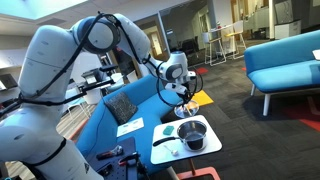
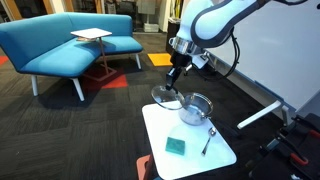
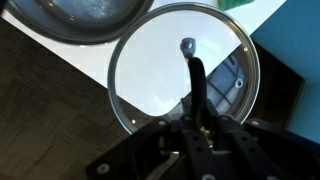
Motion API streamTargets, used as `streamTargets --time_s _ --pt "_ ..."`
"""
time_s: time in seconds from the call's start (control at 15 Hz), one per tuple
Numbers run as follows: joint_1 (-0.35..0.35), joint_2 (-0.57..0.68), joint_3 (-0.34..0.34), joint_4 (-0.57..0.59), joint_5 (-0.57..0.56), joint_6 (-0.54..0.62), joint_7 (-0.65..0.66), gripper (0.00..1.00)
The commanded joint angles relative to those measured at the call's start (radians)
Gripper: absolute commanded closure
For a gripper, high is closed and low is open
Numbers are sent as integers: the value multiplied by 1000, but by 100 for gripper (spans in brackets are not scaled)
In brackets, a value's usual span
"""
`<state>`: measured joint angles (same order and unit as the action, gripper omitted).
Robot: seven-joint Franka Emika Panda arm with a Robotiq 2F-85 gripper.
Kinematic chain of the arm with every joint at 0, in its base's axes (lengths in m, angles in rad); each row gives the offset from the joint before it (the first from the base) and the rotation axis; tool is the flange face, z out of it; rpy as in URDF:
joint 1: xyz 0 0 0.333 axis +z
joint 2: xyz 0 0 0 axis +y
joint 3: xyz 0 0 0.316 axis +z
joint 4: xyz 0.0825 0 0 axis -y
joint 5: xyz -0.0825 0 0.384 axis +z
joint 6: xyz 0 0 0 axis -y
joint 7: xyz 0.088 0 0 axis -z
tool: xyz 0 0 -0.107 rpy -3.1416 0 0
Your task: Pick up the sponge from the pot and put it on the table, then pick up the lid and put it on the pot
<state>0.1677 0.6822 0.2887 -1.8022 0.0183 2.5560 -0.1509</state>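
The lid hangs beside the pot, so my gripper will carry it across toward the pot next. My gripper will lower it onto the pot's open rim and let go of the handle.
My gripper is shut on the dark handle of the lid, a round see-through disc with a metal rim. In both exterior views the gripper holds the lid tilted in the air, just beside the pot and over the table's edge. The silvery pot stands open on the white table; its rim shows at the top left of the wrist view. The green sponge lies flat on the table, apart from the pot, and shows at the wrist view's top edge.
A metal utensil lies on the table next to the pot. A blue sofa with a paper on it stands close beside the table. Another blue sofa with a small white side table stands further off on dark carpet.
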Motion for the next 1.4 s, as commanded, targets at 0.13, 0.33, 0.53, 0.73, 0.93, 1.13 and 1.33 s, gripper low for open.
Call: streamTargets --time_s 0.13,0.33,0.53,0.73,0.93,1.13,1.33 --pt "9 -149 -83 -188 15 42 124 96" --pt "-4 -177 -123 -253 28 69 186 96" --pt "-17 -189 -155 -299 39 85 228 96" --pt "-33 -190 -163 -321 54 65 231 96" --pt "-53 -183 -149 -326 77 52 210 96" --pt "-48 -173 -155 -319 79 53 218 96" --pt "-46 -164 -153 -308 79 53 215 96"
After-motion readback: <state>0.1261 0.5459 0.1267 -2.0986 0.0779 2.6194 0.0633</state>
